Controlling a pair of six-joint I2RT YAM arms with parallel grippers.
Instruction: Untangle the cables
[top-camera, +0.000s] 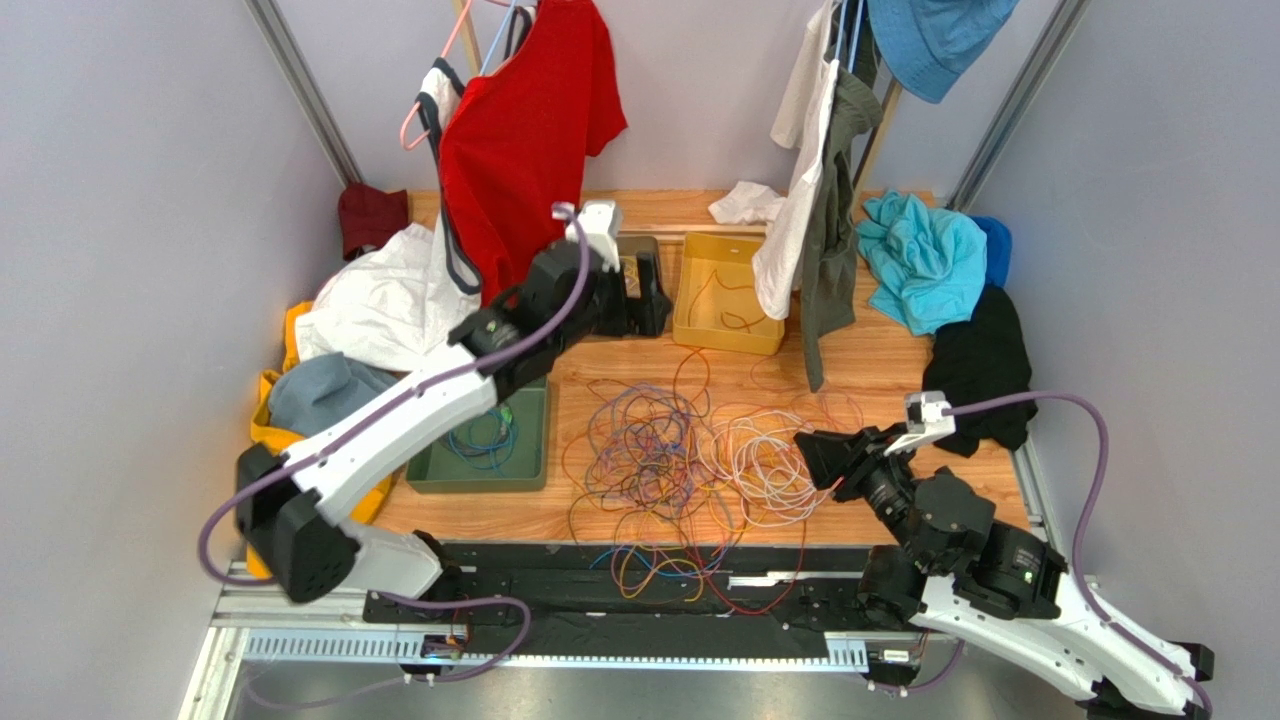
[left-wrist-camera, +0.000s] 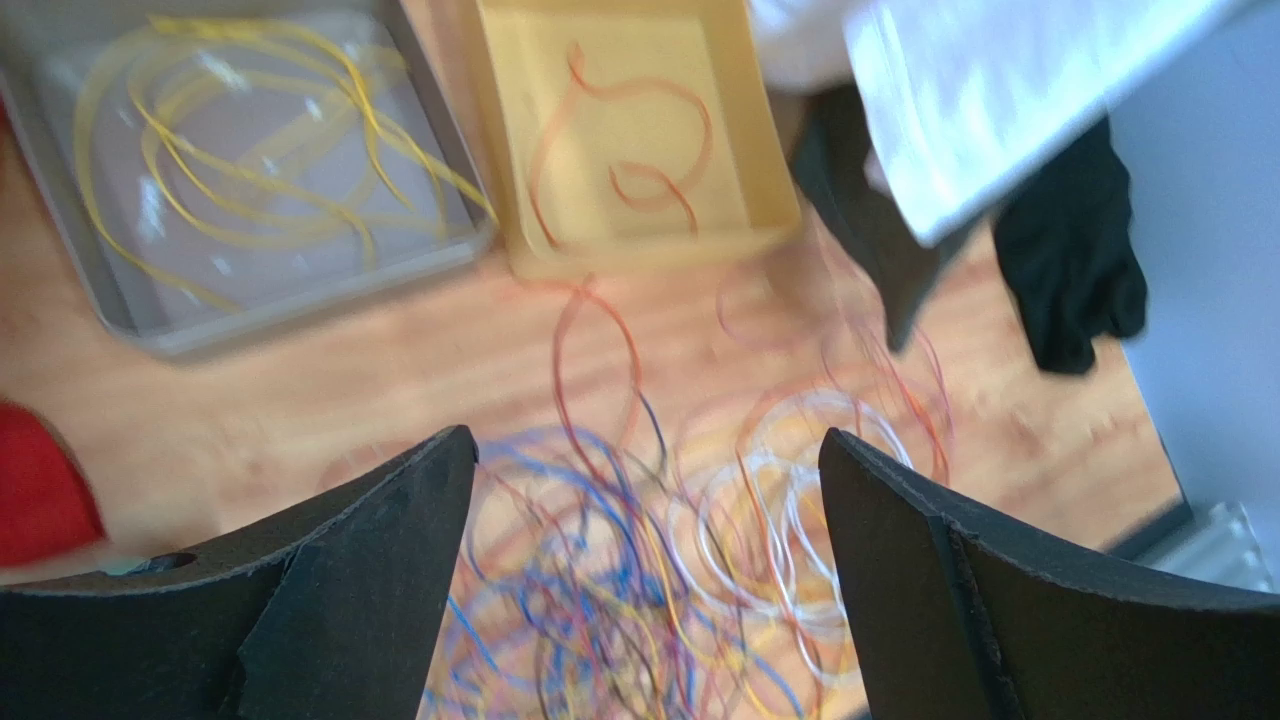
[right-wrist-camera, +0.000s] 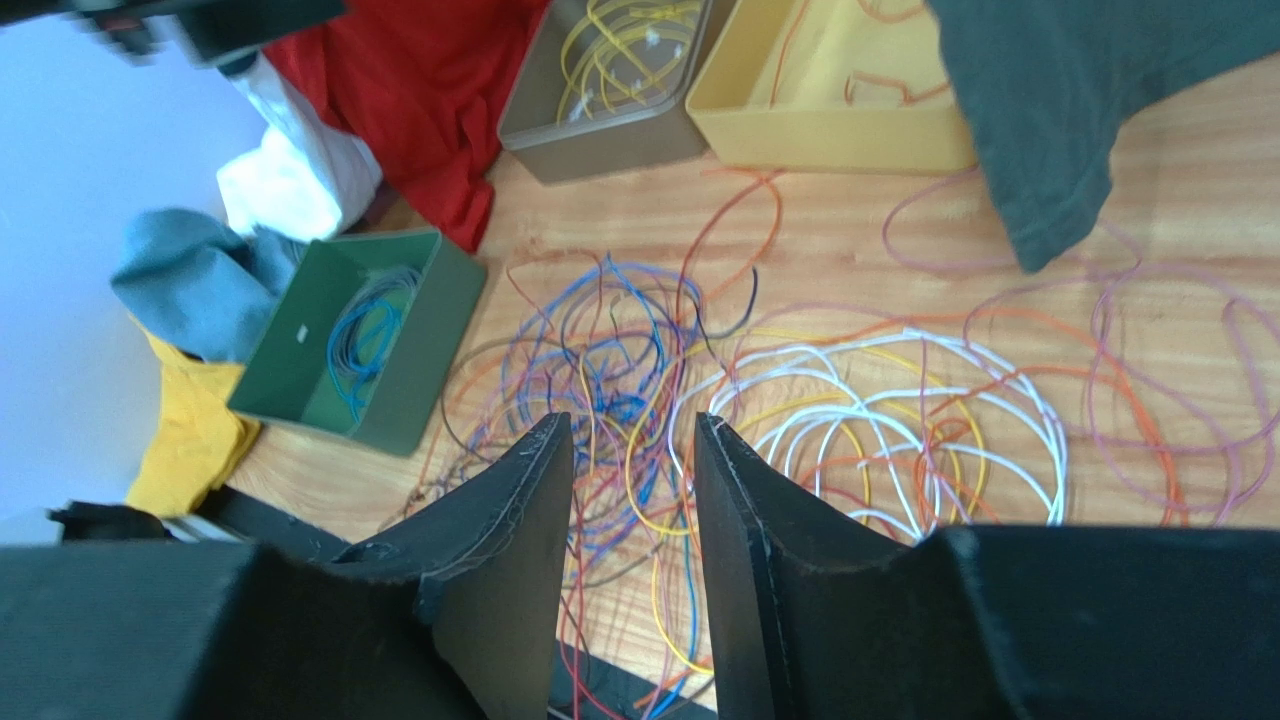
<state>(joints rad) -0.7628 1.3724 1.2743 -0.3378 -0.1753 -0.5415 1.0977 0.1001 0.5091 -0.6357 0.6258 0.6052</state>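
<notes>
My left gripper goes back down onto the red cable at the tangle's side by the green tray next. That side lies below it toward my base.
A tangle of thin cables (top-camera: 676, 450) in blue, purple, red, yellow, orange and white lies on the wooden table (top-camera: 601, 360); it also shows as cables (left-wrist-camera: 661, 570) in the left wrist view and cables (right-wrist-camera: 781, 405) in the right wrist view. Some strands hang over the near edge. My left gripper (top-camera: 649, 293) (left-wrist-camera: 646, 438) hovers at the back between the trays, open wide and holding nothing. My right gripper (top-camera: 815, 446) (right-wrist-camera: 631, 420) is at the tangle's right side, above it, jaws parted with nothing between them.
A green tray (top-camera: 489, 443) holds blue and green wires. A yellow tray (top-camera: 729, 293) (left-wrist-camera: 639, 135) holds an orange wire. A grey tray (left-wrist-camera: 226, 165) (right-wrist-camera: 616, 68) holds yellow ones. A red shirt (top-camera: 526, 120) and pale garments (top-camera: 812, 180) hang over the back; cloth piles (top-camera: 383, 308) (top-camera: 962, 300) flank the table.
</notes>
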